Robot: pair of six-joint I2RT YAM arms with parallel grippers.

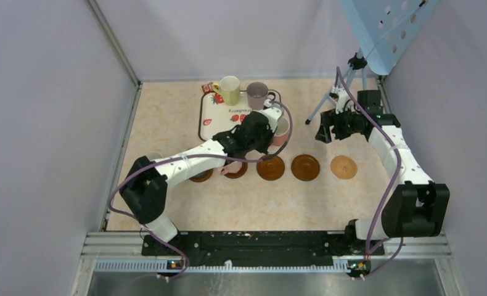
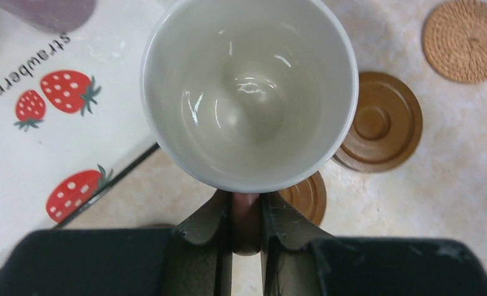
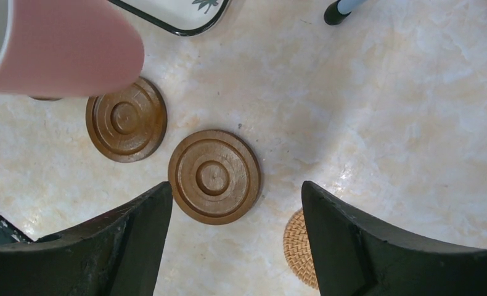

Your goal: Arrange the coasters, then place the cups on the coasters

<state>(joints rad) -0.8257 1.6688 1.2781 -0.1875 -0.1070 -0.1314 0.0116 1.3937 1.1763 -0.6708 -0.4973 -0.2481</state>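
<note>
I will next move my left gripper back and down and put the pink cup on the brown coaster point(image 2: 302, 198) beside the other pink point(image 1: 270, 168) cup, because that coaster is empty.
My left gripper point(image 1: 267, 126) is shut on the handle of a pink cup point(image 1: 282, 131), which it holds by the right edge of the tray. The left wrist view looks into that cup's pale inside point(image 2: 249, 92), with the pink handle pinched between the fingers point(image 2: 219, 216). Brown coasters point(image 1: 270, 167) point(image 1: 305, 166) and a tan woven coaster point(image 1: 343, 166) lie in a row, and more coasters point(image 1: 235, 169) are partly hidden under my left arm. My right gripper point(image 1: 327, 126) hangs open above a ringed coaster point(image 3: 214, 176), holding nothing.
The strawberry-print tray point(image 1: 211, 120) at the back holds a yellow-green cup point(image 1: 229, 90) and a purple cup point(image 1: 257, 94). A small tripod point(image 1: 336, 92) stands at the back right, close to my right gripper. Walls close in the table on three sides.
</note>
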